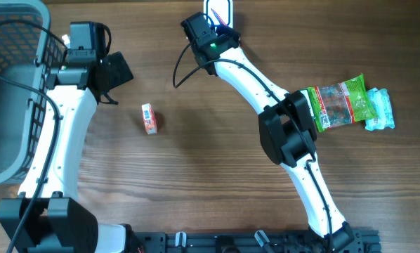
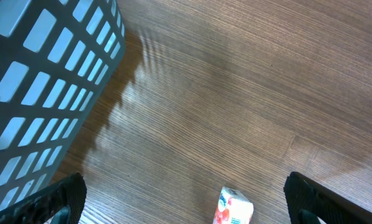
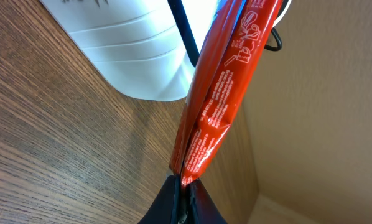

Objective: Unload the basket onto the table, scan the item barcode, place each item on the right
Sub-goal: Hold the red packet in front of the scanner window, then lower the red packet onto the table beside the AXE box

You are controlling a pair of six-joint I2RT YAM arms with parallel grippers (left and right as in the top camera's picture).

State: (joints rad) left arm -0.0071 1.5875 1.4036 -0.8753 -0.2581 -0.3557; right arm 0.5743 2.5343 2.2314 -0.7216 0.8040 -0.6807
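Next, my right gripper first swings back from the scanner [image 1: 218, 10], to lower and release the red packet on empty wood beside the AXE box.
My right gripper [image 3: 185, 190] is shut on the bottom edge of a red foil packet [image 3: 226, 93] with white print. The packet stands up in front of the white scanner [image 3: 136, 56]. From overhead, this gripper [image 1: 213, 35] is at the table's far edge, right below the scanner [image 1: 218, 10]. No barcode shows on the packet. My left gripper [image 2: 186, 208] is open wide, its black fingers [image 2: 61, 199] at the frame's bottom corners. A small orange-and-white carton [image 2: 234, 210] lies on the wood between them. In the overhead view the carton [image 1: 149, 118] is right of the left gripper [image 1: 115, 70].
A grey slotted basket [image 1: 6, 91] fills the left edge, close to the left arm, and shows in the left wrist view [image 2: 37, 74]. A green snack bag [image 1: 343, 104] and a pale blue packet [image 1: 380, 111] lie at the right. A low wall rises behind the scanner.
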